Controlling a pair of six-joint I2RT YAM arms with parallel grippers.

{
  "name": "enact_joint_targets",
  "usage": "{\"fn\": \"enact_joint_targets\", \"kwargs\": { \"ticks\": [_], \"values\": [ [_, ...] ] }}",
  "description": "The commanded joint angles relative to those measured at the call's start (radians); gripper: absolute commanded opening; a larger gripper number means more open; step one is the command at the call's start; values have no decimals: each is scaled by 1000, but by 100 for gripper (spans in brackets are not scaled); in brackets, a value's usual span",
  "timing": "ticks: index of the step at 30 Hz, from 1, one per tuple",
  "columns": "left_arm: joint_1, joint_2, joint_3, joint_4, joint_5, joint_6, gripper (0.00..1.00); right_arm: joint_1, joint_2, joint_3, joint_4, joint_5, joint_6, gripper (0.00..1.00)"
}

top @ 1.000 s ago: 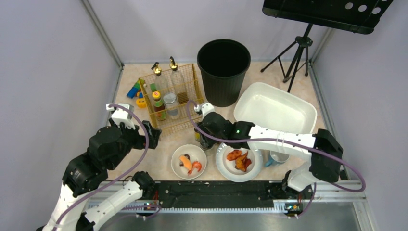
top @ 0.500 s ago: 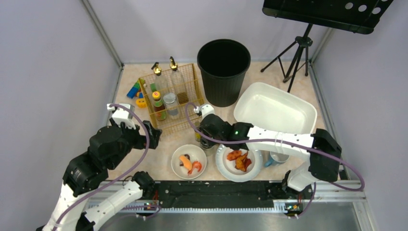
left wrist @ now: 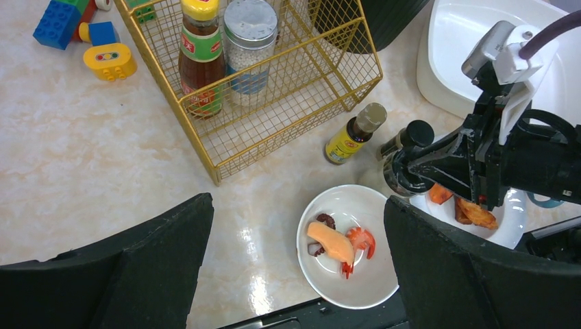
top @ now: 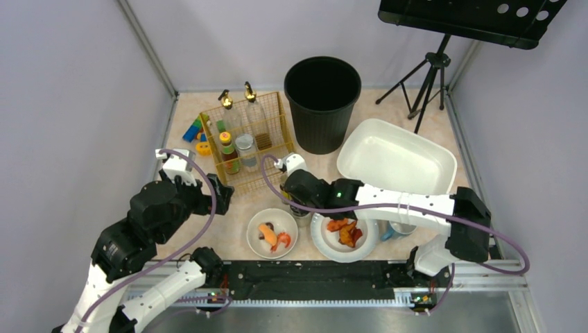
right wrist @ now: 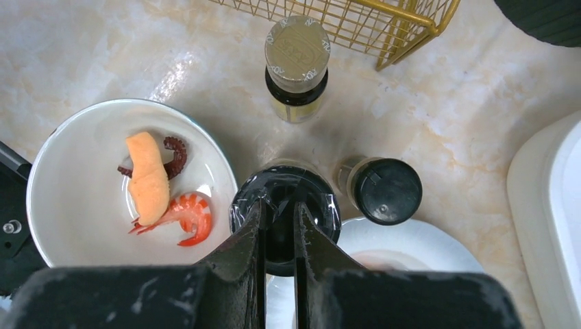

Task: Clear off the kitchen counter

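My right gripper will next lift the black jar outward over the basket's rim to the free space in the basket beside the silver-lidded jar. Then it will lower the black jar and let go of it.
The beige speckled kitchen counter carries dishes and bottles. My right gripper reaches in from the right, between a white bowl of shrimp and sushi and a white plate of fried pieces. In the right wrist view its fingers are shut on the top of a black round jar. A black-capped bottle stands right beside that jar, and a yellow-labelled sauce bottle stands just beyond. My left gripper hovers open over bare counter, left of the bowl, holding nothing.
A gold wire basket holding bottles and jars stands at the back left, with toy blocks beside it. A black bin stands behind centre and a white tub at the right. A blue-handled mug sits under my right arm.
My right gripper has closed from partly open onto the black jar's top and shifted slightly left and nearer. The left arm has not moved.
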Motion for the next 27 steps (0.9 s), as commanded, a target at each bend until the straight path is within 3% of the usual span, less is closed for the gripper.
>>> {"fn": "enact_joint_targets", "kwargs": {
  "ticks": [1,13,27],
  "values": [
    [1,6,15,46,-3,2,99,26,-69,110,-16,51,-23,0],
    [1,2,10,47,-4,3,99,46,-63,322,-126,136,-116,0],
    [1,-2,3,52,-2,2,99,-10,203,881,-266,159,-282,0]
  ]
}}
